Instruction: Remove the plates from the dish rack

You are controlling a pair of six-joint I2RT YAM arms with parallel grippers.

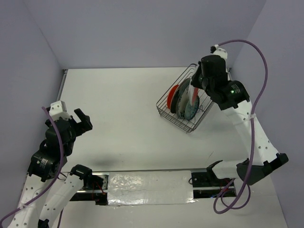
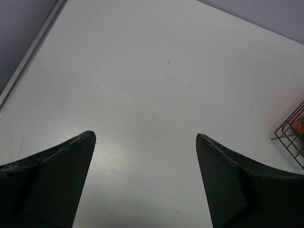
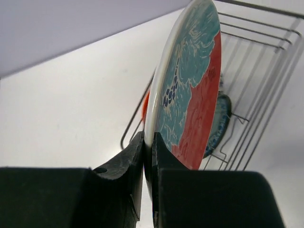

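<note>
My right gripper holds the floral plate by its rim, and bare tabletop lies beside the rack. It will next swing to the left in the top view, lower the plate flat there and release the plate's rim.
The dark wire dish rack (image 1: 166, 111) stands at the back right of the table with plates on edge in it. My right gripper (image 1: 196, 86) is above the rack, shut on the rim of the large red-and-teal floral plate (image 3: 190, 85), one finger on each face (image 3: 148, 142). The plate is held upright above the rack. Behind it shows a small blue-patterned plate (image 3: 221, 118), and on its other side an orange-red plate (image 1: 173, 97). My left gripper (image 1: 83, 120) hovers over bare table at the left, open and holding nothing (image 2: 145, 135).
Purple walls close in the table at the back and both sides. A taped strip (image 1: 149, 189) runs along the near edge between the arm bases. In the left wrist view a corner of the rack (image 2: 289, 134) shows at the right edge.
</note>
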